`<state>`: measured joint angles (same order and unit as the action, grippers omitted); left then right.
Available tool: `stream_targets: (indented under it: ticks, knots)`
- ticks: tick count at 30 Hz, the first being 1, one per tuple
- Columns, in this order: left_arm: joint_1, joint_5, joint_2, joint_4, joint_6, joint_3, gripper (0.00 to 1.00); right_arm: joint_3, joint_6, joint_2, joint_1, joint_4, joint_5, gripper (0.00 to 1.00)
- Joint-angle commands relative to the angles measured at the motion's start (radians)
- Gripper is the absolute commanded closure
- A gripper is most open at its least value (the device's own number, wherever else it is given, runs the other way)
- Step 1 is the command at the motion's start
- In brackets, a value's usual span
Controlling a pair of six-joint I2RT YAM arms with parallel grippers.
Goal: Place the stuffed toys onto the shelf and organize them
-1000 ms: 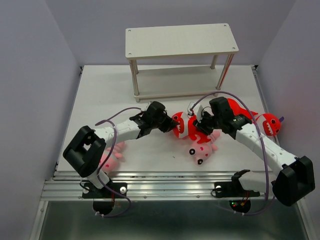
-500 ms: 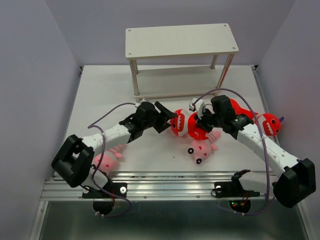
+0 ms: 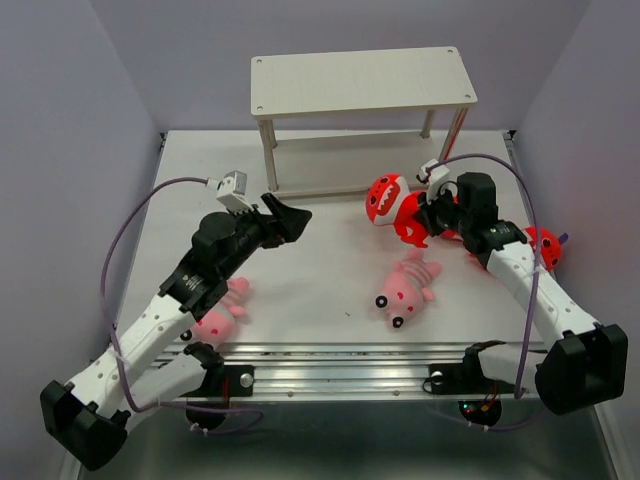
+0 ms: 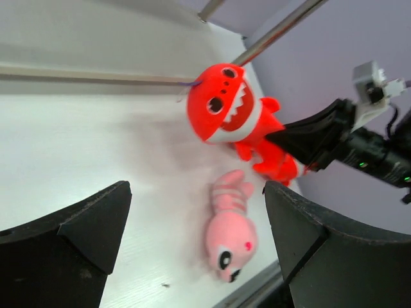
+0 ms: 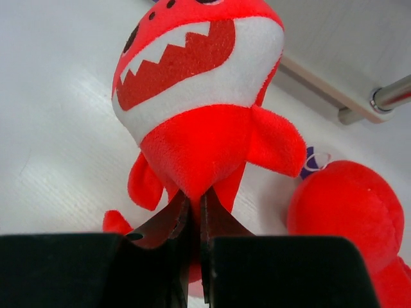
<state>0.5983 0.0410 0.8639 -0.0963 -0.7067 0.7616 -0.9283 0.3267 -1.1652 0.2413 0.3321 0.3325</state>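
Note:
The lower board's end by the metal leg [image 3: 408, 151] is bare and lies outward. My right gripper should next carry the toy outward onto it and let go.
My right gripper [image 3: 427, 214] [image 5: 196, 200] is shut on the lower body of a red toothy stuffed toy [image 3: 384, 199] [image 5: 192, 96], holding it just in front of the shelf [image 3: 360, 82]. My left gripper [image 3: 291, 214] [image 4: 196, 190] hangs open and empty to the left, clear of that toy [image 4: 221, 109]. A pink striped toy [image 3: 405, 290] [image 4: 231, 234] lies on the table below. Another pink toy [image 3: 218, 318] lies half under my left arm. A second red toy [image 3: 545, 248] [image 5: 347, 218] sits at the right, partly behind my right arm.
Both boards of the shelf are bare; its lower board [image 3: 350, 160] sits low over the white table [image 3: 320, 280]. A metal shelf leg [image 5: 392, 96] stands close beside the held toy. Grey walls close in the left and right sides.
My left gripper let go of the red toy, opened wide and drew back to the left. My right gripper closed on that toy and lifted it toward the shelf.

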Motion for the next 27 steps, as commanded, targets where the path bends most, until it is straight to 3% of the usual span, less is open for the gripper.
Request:
stream_targets:
  ticks: [1,6,14,20,27]
  knots:
    - [-0.006,-0.147,-0.11,0.207,0.265,0.042,0.04,-0.017,-0.087,-0.022,-0.004,-0.301,-0.088,0.99]
    - [-0.008,-0.249,-0.296,0.296,0.28,-0.016,0.01,-0.067,-0.15,-0.126,-0.025,-0.421,-0.171,0.99]
    - [-0.008,-0.286,-0.497,0.3,0.208,-0.107,0.01,-0.098,-0.265,-0.286,-0.066,-0.646,-0.292,0.99]
    - [-0.008,-0.32,-0.529,0.331,0.187,-0.117,0.01,-0.072,-0.279,-0.379,-0.066,-0.859,-0.337,0.99]
    - [-0.008,-0.332,-0.534,0.345,0.165,-0.128,0.01,-0.095,-0.293,-0.5,-0.066,-0.959,-0.388,0.99]
